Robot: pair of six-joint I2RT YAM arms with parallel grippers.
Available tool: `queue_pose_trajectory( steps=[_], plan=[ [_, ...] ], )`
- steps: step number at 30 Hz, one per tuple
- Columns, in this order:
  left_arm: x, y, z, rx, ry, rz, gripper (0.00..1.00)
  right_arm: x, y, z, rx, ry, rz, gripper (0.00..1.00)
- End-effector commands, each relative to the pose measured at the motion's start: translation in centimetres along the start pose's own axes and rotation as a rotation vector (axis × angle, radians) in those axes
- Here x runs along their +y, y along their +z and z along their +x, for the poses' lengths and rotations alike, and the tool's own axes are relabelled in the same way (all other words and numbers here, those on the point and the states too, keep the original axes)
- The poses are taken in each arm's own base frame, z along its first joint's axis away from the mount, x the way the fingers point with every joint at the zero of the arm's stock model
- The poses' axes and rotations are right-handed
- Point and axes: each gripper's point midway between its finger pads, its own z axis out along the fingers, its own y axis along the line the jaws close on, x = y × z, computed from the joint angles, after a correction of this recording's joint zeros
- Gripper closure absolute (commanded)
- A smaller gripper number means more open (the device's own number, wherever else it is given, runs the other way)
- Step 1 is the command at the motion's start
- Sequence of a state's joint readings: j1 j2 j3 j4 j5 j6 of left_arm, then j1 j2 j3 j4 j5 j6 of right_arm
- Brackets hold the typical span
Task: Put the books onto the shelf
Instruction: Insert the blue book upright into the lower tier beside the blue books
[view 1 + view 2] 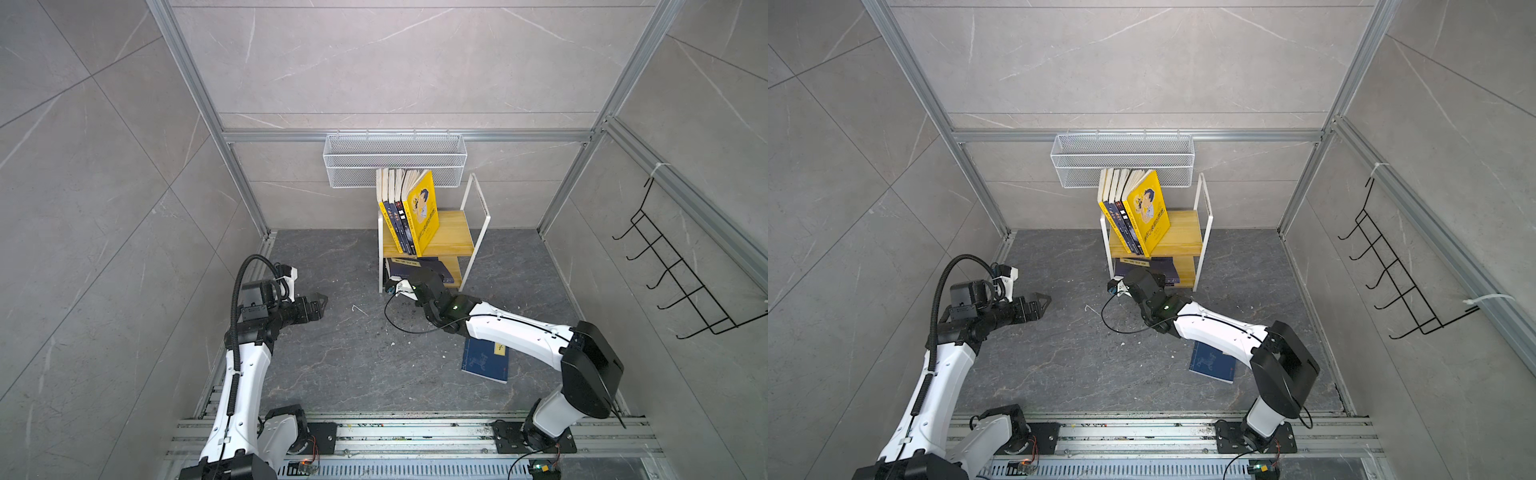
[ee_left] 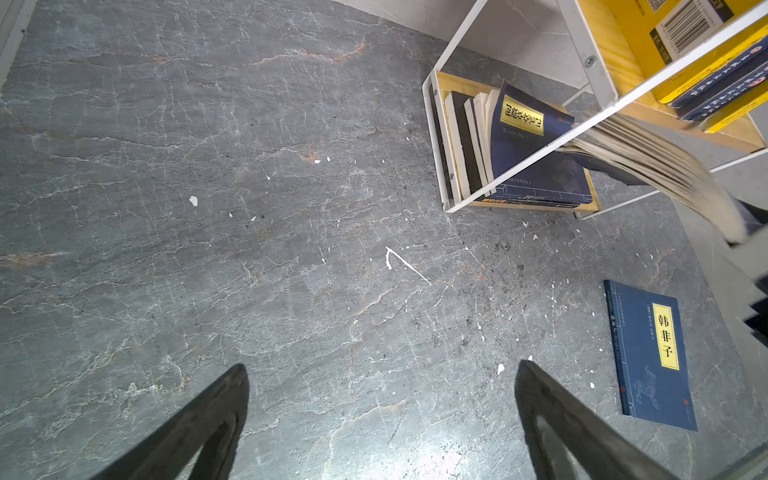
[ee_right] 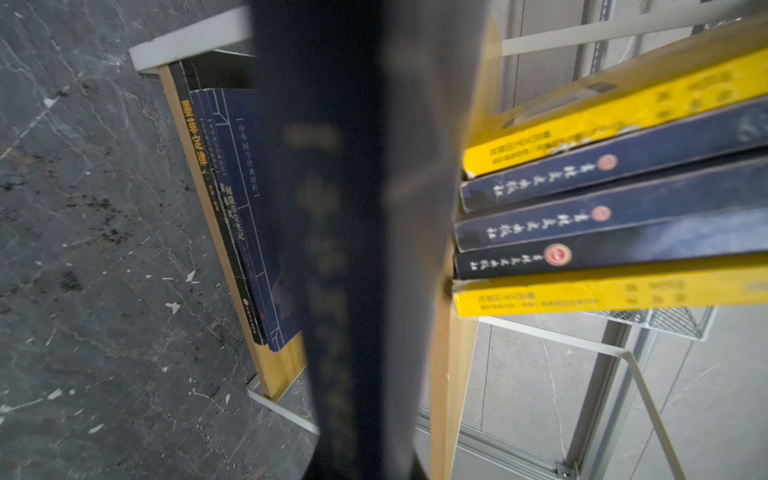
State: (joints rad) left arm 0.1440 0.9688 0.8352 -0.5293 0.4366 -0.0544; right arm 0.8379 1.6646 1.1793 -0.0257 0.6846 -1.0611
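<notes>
My right gripper lowers outward into the open gap above the navy books on the shelf's lower level and releases my book next, since they sit outward and below.
The shelf (image 1: 453, 232) stands at the back of the dark floor. Several books (image 1: 409, 212) lean to the left on its top board, a yellow cartoon cover foremost. More books (image 2: 519, 149) fill the left of the lower tier. My right gripper (image 1: 422, 278) is at the front of that lower tier, shut on a navy book (image 3: 353, 249) whose pages fan out (image 2: 648, 166) in the left wrist view. Another navy book (image 1: 484, 359) with a yellow label lies flat on the floor under my right forearm. My left gripper (image 1: 320, 301) hovers open and empty over bare floor, left of the shelf.
A white mesh basket (image 1: 395, 160) hangs on the back wall just above the leaning books. A black hook rack (image 1: 673, 274) is fixed to the right wall. A black cable (image 1: 399, 324) loops from my right wrist. Aluminium rails (image 1: 415, 432) run along the front.
</notes>
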Motion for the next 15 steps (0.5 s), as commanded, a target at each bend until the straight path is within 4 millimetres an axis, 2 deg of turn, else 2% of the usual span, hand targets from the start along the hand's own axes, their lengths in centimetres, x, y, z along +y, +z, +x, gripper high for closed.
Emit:
queue_pose_trajectory(
  steps=[1, 5, 8, 11, 15],
  plan=[
    [-0.4, -1.2, -1.6, -0.050, 0.052, -0.012, 0.00, -0.6, 1.9, -0.6, -0.017, 0.016, 0.053, 1.00],
    [-0.4, -1.4, -1.9, -0.060, 0.050, -0.014, 0.00, 0.6, 3.9, -0.1, 0.020, -0.009, 0.064, 1.00],
    [-0.7, -1.3, -1.8, -0.057, 0.051, -0.002, 0.00, 2.9, 4.7, -0.2, 0.018, -0.043, 0.001, 1.00],
    [-0.7, -1.1, -1.8, -0.053, 0.044, 0.004, 0.00, 5.3, 4.8, 0.0, 0.012, -0.072, -0.112, 1.00],
    [-0.9, -1.0, -1.7, -0.051, 0.058, 0.011, 0.00, 6.9, 5.1, 0.3, 0.001, -0.082, -0.217, 1.00]
  ],
)
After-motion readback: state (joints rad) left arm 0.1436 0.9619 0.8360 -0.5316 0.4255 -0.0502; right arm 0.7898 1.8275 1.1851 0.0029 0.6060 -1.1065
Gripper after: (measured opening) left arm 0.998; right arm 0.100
